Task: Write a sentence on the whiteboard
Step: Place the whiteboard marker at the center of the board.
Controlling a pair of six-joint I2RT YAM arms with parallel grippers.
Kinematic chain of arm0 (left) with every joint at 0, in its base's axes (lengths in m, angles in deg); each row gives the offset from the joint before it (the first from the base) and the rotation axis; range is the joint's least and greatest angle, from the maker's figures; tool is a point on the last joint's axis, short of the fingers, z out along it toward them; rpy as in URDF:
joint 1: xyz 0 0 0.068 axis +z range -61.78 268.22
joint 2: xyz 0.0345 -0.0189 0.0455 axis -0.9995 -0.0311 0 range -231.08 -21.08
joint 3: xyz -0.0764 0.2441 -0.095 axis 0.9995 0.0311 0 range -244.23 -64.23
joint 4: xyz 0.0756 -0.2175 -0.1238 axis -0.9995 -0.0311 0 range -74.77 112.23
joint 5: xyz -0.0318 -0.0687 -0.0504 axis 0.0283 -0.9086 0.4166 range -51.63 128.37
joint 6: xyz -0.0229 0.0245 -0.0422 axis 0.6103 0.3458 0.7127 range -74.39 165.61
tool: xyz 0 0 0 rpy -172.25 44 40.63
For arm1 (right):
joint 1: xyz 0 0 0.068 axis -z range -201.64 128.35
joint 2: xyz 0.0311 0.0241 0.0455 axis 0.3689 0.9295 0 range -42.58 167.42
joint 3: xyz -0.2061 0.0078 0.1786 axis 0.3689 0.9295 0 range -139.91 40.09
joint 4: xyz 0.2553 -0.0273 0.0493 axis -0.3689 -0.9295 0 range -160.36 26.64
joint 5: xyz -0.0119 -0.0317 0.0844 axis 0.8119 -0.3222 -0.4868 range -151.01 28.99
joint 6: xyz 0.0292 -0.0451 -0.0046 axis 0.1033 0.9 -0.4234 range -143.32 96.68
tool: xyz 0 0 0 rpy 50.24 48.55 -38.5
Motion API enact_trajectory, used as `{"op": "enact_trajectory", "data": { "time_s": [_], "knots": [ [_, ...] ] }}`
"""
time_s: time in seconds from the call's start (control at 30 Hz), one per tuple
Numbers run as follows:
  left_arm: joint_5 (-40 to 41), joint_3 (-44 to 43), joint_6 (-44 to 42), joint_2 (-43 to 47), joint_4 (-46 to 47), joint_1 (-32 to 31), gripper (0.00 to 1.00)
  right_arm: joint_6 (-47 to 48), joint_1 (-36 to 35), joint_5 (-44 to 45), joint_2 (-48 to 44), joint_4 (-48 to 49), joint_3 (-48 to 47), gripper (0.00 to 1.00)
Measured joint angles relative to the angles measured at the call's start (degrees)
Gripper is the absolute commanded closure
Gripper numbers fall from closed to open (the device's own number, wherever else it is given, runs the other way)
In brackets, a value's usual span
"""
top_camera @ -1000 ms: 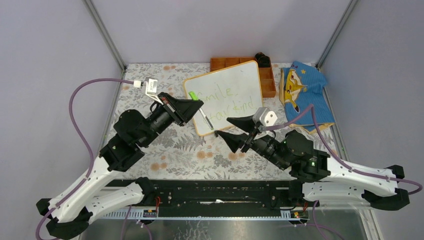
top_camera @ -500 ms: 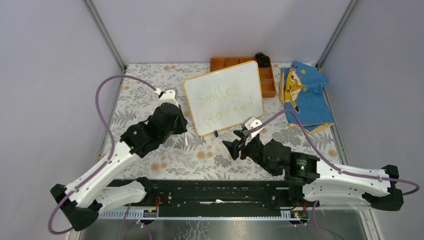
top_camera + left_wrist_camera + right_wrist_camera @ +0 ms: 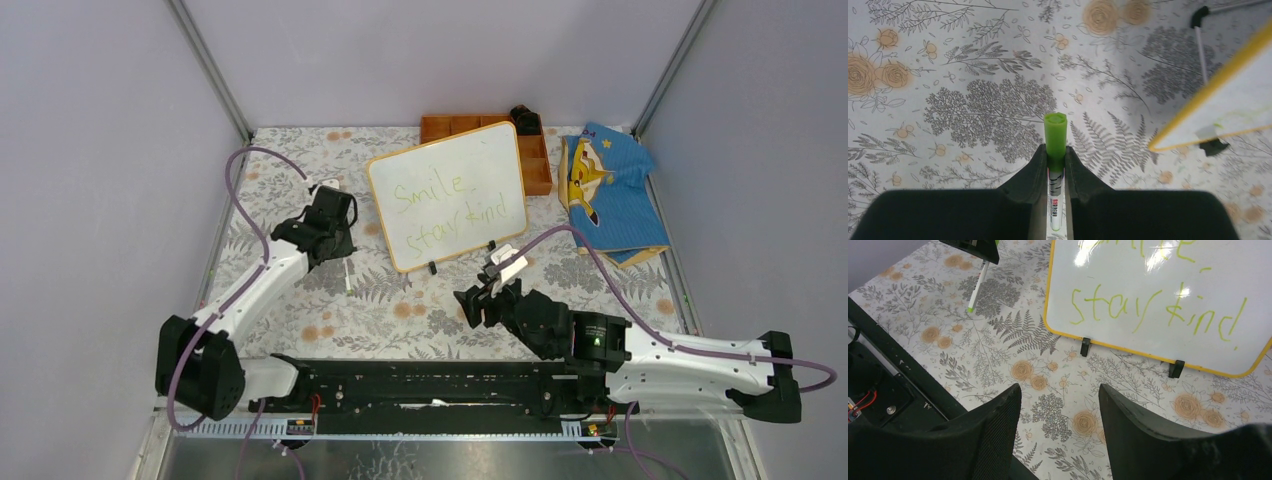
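My left gripper lowers the white marker (image 3: 346, 278) down onto the floral cloth beside the whiteboard next and releases it there, since the sentence already stands written.
The whiteboard (image 3: 448, 195) stands propped at the back middle of the table and bears the sentence (image 3: 455, 205) "Smile stay kind" in yellow-green, in two lines. My left gripper (image 3: 338, 250) is left of the board, apart from it, and is shut on a white marker (image 3: 346, 278) with a green end that points down at the cloth. In the left wrist view the marker (image 3: 1055, 142) sits between the jaws of the left gripper (image 3: 1055, 150), with the board's corner (image 3: 1228, 100) at the right. My right gripper (image 3: 480, 300) is open and empty in front of the board. In the right wrist view the right gripper (image 3: 1059, 390) faces the board (image 3: 1158, 300).
An orange compartment tray (image 3: 538, 165) lies behind the board, with a black object (image 3: 525, 118) at its far edge. A blue fox-print cloth (image 3: 605, 190) lies at the right. A floral cloth (image 3: 400, 310) covers the table. Grey walls enclose three sides.
My left gripper has drawn away from the board to the left and down, with the marker in it. My right gripper has pulled back toward the near edge.
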Motion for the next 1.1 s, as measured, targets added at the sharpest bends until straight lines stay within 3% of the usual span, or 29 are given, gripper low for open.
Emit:
{"op": "enact_trajectory", "data": {
  "time_s": [0.17, 0.43, 0.87, 1.1],
  "knots": [
    [-1.60, 2.32, -1.90, -3.69, 4.79, 3.13, 1.00, -1.99, 0.00, 1.64, -1.20, -1.38, 0.00, 0.36],
    [-4.63, 8.46, -2.19, -0.28, 11.67, 3.32, 1.00, -3.72, 0.00, 4.66, -1.16, -2.95, -0.85, 0.36],
    [-6.84, 8.41, -2.16, -5.92, 13.97, 3.39, 1.00, -0.22, 0.31, 6.84, 9.25, -0.96, -5.18, 0.36],
    [-7.21, 8.00, -2.21, -9.27, 13.92, 3.39, 1.00, 0.24, 7.41, 2.86, 12.31, 1.73, -7.21, 0.36]
  ]
}}
